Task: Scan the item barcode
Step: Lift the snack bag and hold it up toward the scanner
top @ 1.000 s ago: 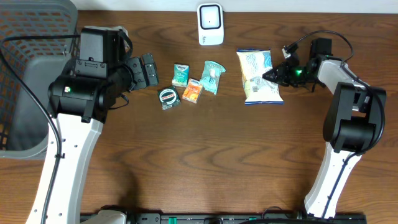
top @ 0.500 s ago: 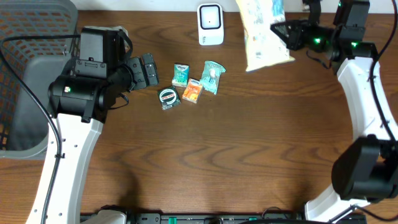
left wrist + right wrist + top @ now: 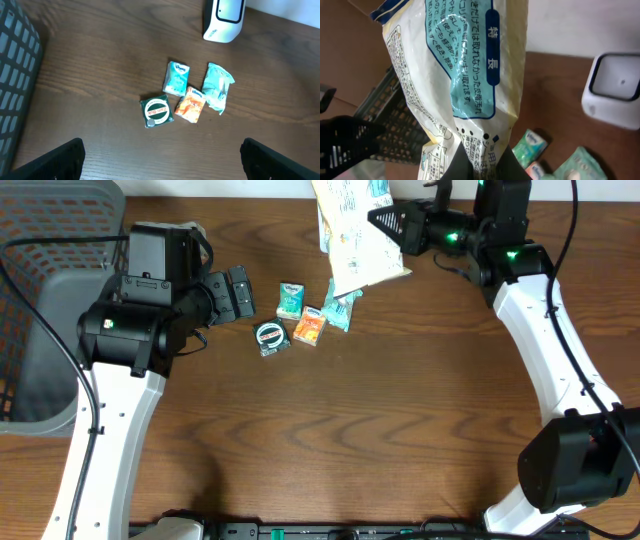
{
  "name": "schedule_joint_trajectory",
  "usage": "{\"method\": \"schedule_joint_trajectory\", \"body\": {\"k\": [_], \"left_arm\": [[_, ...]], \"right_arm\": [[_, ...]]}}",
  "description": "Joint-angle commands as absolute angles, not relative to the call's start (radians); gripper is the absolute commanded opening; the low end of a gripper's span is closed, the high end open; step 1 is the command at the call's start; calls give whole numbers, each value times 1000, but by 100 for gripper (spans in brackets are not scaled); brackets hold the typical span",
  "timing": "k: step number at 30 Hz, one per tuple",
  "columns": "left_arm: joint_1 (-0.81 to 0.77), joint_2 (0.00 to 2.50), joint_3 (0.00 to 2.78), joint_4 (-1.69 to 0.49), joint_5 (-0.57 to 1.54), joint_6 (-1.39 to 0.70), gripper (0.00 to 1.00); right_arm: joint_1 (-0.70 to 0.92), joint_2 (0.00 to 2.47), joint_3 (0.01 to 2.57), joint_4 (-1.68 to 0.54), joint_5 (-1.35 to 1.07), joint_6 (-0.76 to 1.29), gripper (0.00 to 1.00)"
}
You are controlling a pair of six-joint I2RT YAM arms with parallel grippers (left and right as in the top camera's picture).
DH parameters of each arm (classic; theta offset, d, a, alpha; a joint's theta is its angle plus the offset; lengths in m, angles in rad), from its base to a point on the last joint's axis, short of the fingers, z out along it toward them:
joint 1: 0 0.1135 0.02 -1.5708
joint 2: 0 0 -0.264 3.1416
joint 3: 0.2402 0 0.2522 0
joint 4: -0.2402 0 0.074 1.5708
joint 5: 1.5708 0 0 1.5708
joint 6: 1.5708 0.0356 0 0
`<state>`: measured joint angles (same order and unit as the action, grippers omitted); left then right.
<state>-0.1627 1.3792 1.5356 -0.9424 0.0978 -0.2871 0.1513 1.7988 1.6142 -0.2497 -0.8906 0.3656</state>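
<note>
My right gripper holds the bag (image 3: 352,235) and will next swing it to the gripper's right in the overhead view and down to release it, because the tabletop there is empty.
My right gripper (image 3: 388,224) is shut on the edge of a white and blue snack bag (image 3: 352,235), which hangs in the air at the table's back. In the overhead view the bag covers the white barcode scanner. In the right wrist view the bag (image 3: 470,65) fills the frame, pinched between the black fingers (image 3: 454,170) of the gripper (image 3: 485,167), with the scanner (image 3: 612,92) beyond at the right. My left gripper (image 3: 232,292) stands open and empty left of the small packets. In its wrist view, the gripper (image 3: 161,160) faces the packets (image 3: 224,20).
Small items lie in a cluster mid-table: a Kleenex packet (image 3: 290,300), an orange packet (image 3: 310,326), a teal pouch (image 3: 340,310) and a green square packet with a round label (image 3: 271,338). A grey mesh basket (image 3: 50,300) stands at the left edge.
The right arm has lifted the snack bag off the table and carried it left, over the scanner. The left arm has not moved.
</note>
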Motion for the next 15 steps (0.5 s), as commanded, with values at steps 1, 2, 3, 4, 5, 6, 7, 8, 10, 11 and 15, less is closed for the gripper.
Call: {"method": "schedule_joint_trajectory", "body": {"k": [1,2,3,4,5,6,7,8,10,11,15], "left_arm": [[-161,1378,1543,-945,85,-281,98],[-161,1378,1543,-945,85,-281,98],[-161,1378,1543,-945,85,-281,98],[-161,1378,1543,-945,85,-281,98],[-161,1378,1543,-945,85,-281,98],[-161,1378,1543,-945,85,-281,98],[-161,1378,1543,-945,85,-281,98],[-161,1378,1543,-945,85,-281,98],[-161,1378,1543,-945,85,-281,98],[-161,1378,1543,-945,85,-281,97],[-161,1378,1543,-945,85,-281,97]], "right_arm": [[155,1788,1624,-277,-909,415,1],[155,1788,1624,-287,-909,414,1],[155,1788,1624,-297,-908,410,1],[155,1788,1624,-310,-908,402,1],[155,1788,1624,-317,-908,394,1],[155,1788,1624,-320,-908,394,1],[155,1788,1624,-326,-908,393,1],[155,1788,1624,-327,-908,390,1],[157,1788,1624,-334,-908,383,1],[157,1788,1624,-334,-908,380,1],[159,1788,1624,-334,-908,369,1]]}}
